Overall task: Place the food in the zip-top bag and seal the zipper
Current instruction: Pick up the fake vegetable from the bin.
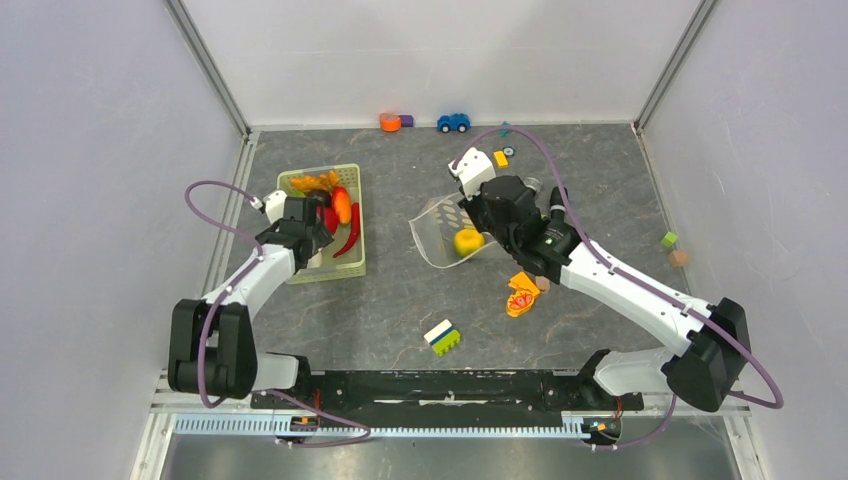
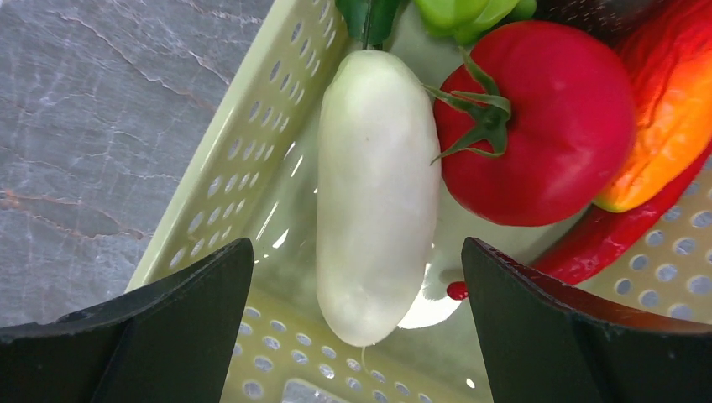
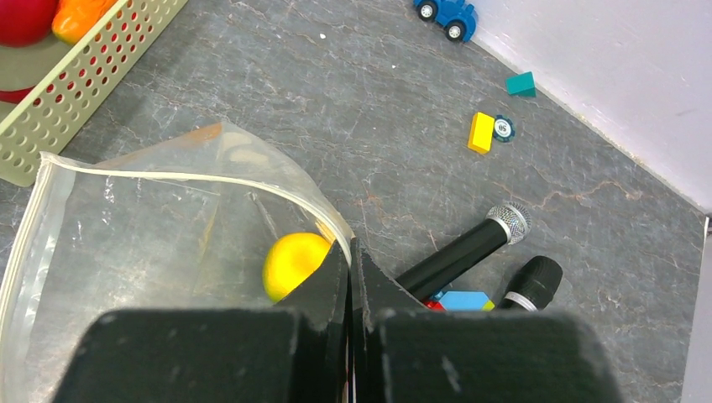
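The white vegetable (image 2: 375,202) is below my left gripper, lined up between the open fingers, so I will lower them into the basket (image 2: 252,143) and close them across its long sides.
The clear zip-top bag (image 1: 440,232) stands open mid-table with a yellow fruit (image 1: 468,241) inside, also seen in the right wrist view (image 3: 290,262). My right gripper (image 3: 353,252) is shut on the bag's rim by the whitish zipper (image 3: 193,178) and holds the mouth up. My left gripper (image 2: 357,277) is open over the pale green basket (image 2: 252,143), its fingers either side of a white vegetable (image 2: 376,193). Beside it lie a red tomato (image 2: 546,126), an orange piece (image 2: 672,117) and a red chili (image 2: 621,231).
An orange-and-red lumpy toy (image 1: 521,294) and a building block (image 1: 442,338) lie near the front. A blue toy car (image 1: 453,122), orange tape (image 1: 390,121) and small blocks (image 1: 500,158) sit at the back. Two microphones (image 3: 466,252) lie by the bag. Blocks (image 1: 669,240) at right.
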Tool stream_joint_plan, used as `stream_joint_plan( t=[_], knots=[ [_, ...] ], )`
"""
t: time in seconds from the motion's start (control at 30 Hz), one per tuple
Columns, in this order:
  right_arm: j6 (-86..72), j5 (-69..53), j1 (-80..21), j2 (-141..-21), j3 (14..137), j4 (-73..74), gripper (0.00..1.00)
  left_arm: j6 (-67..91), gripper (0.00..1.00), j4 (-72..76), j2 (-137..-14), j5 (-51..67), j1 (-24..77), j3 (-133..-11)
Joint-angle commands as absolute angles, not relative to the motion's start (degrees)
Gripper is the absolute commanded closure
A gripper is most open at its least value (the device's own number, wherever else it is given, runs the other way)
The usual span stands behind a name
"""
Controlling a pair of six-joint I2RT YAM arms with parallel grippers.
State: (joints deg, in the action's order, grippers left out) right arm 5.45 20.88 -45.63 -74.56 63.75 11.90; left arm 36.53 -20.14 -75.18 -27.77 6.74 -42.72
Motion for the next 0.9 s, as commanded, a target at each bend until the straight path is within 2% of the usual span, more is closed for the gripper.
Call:
stream_joint_plan(
  t=[0.0, 0.47, 0.73, 0.87],
  knots=[
    [6.07, 22.26, -45.38, -75.09, 66.79, 10.64, 1.0, 34.3, 0.0, -16.87, -78.79, -25.28, 4.96, -44.67],
    [5.63, 21.71, -45.35, -74.85, 66.72, 10.55, 0.99, 33.96, 0.08, -16.44, -85.19, -21.82, 2.99, -45.82],
    [5.43, 21.86, -45.35, -74.44, 66.55, 10.67, 1.0, 33.46, 0.21, -16.15, -85.1, -19.5, 2.99, -45.38],
    [5.53, 21.94, -45.35, -74.25, 66.47, 10.62, 1.0, 32.72, 0.31, -15.72, -84.18, -17.96, 2.99, -44.88]
  ],
)
